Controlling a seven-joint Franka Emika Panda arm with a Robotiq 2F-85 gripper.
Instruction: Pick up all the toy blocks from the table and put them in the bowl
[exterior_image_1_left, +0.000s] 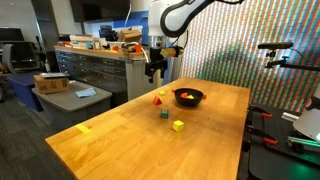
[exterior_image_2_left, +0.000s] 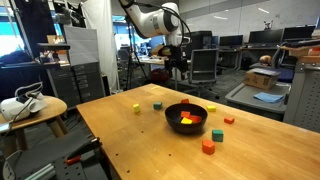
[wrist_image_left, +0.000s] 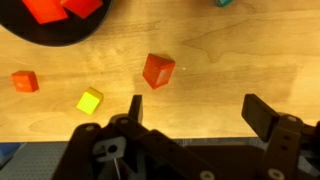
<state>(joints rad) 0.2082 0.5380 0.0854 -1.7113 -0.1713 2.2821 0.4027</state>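
The gripper turns and lowers beside the bowl (exterior_image_1_left: 187, 96) next until the fingers straddle the sides of the red block below. The block lies at an angle to my open fingers.
The black bowl (exterior_image_1_left: 187, 96) (exterior_image_2_left: 186, 115) (wrist_image_left: 50, 35) stands on the light-wood table (exterior_image_1_left: 120, 140) (exterior_image_2_left: 150, 150) and holds red and yellow blocks (exterior_image_2_left: 188, 120) (wrist_image_left: 45, 10). Loose on the table around it lie a red block (wrist_image_left: 157, 70) (exterior_image_1_left: 157, 99), a small orange-red block (wrist_image_left: 25, 81), a yellow block (wrist_image_left: 90, 100) (exterior_image_1_left: 178, 125) (exterior_image_2_left: 136, 108) and a green block (exterior_image_1_left: 164, 113) (exterior_image_2_left: 157, 104). One more reddish block lies near the bowl. My gripper (wrist_image_left: 200, 112) (exterior_image_1_left: 155, 68) (exterior_image_2_left: 178, 68) hangs open and empty above the table's edge, apart from every block.
A flat yellow strip (exterior_image_1_left: 84, 128) lies near one corner of the table. A grey drawer cabinet (exterior_image_1_left: 95, 70) with clutter on top stands beyond the table. A camera stand (exterior_image_1_left: 280, 55) rises at one side, and a round side table (exterior_image_2_left: 30, 110) stands nearby.
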